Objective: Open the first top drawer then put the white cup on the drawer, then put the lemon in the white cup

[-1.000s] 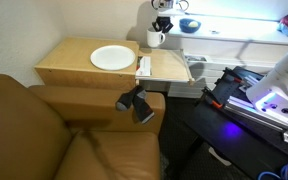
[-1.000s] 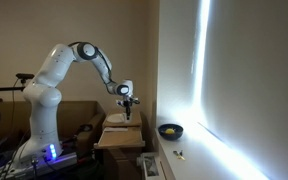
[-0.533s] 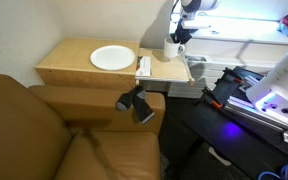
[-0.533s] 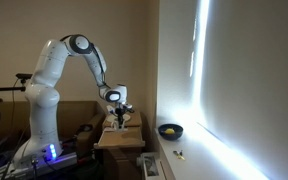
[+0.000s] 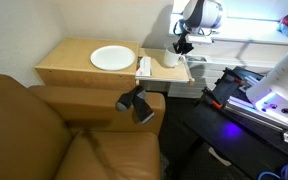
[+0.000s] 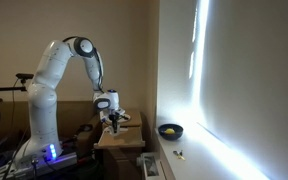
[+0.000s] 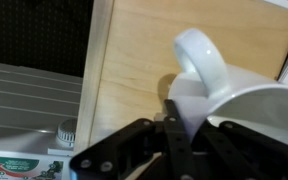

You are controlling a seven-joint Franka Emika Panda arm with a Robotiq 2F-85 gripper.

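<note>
My gripper is just above the drawer's flat tan bottom. Next it will lower the white cup [image 5: 171, 57] onto that bottom and release the cup's rim.
The first top drawer [image 5: 160, 72] stands pulled out from the pale wooden cabinet [image 5: 74, 62], and its flat tan inside shows in the wrist view [image 7: 134, 60]. My gripper [image 5: 180, 46] is shut on the rim of the white cup [image 5: 171, 57] and holds it low over the drawer. In the wrist view one finger [image 7: 176, 122] sits inside the cup [image 7: 246, 108], whose handle points away. I cannot tell whether the cup touches the drawer floor. In an exterior view the gripper [image 6: 113, 115] is low over the cabinet. A yellow thing, perhaps the lemon, lies in a dark bowl [image 6: 169, 130].
A round white plate [image 5: 112, 58] lies on the cabinet top, with a white folded thing [image 5: 144, 66] beside it. A brown sofa [image 5: 44, 130] stands in front with a black object [image 5: 136, 102] on its arm. Lit equipment [image 5: 259, 95] stands beside the drawer.
My gripper has carried the white cup from the air above the cabinet to the right and down low over the open drawer.
</note>
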